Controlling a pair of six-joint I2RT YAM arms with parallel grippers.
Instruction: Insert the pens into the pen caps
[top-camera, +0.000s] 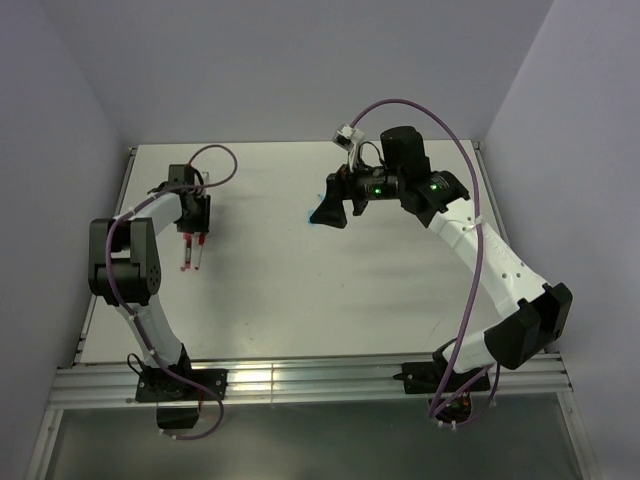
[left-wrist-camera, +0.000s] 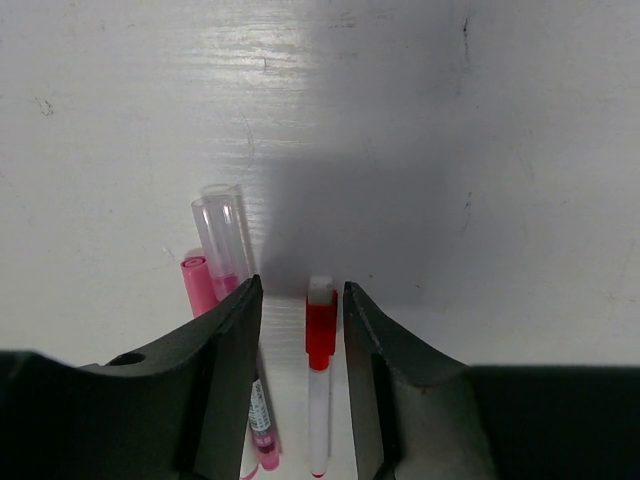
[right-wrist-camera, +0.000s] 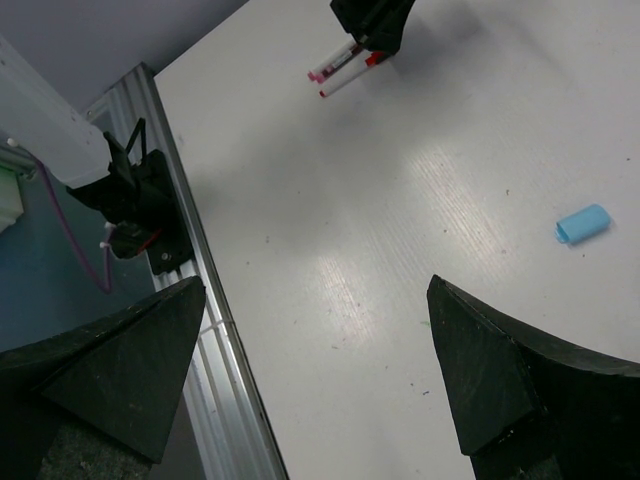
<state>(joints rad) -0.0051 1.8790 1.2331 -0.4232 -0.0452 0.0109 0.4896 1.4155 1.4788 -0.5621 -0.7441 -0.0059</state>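
My right gripper is high up and still short of the light blue pen (top-camera: 322, 198), and its fingers slant toward the bar. It should move outward, tilt its fingers straight down and lower them around the pen.
A white pen with a red section (left-wrist-camera: 320, 340) lies on the table between the fingers of my left gripper (left-wrist-camera: 300, 290), nearer the right finger; the jaws are open and I see no contact. A pink pen (left-wrist-camera: 197, 287) and a clear tube-like cap or barrel (left-wrist-camera: 222, 235) lie just left of the left finger. In the top view my left gripper (top-camera: 193, 236) points down over these pens (top-camera: 190, 257). My right gripper (right-wrist-camera: 315, 288) is wide open and empty above the table. A light blue cap (right-wrist-camera: 582, 223) lies to its left.
The white table (top-camera: 300, 300) ends at an aluminium rail (top-camera: 300, 378) along the near edge, which the right wrist view shows (right-wrist-camera: 215, 330) at left. Grey walls close in the left, back and right sides. Purple cables loop over both arms.
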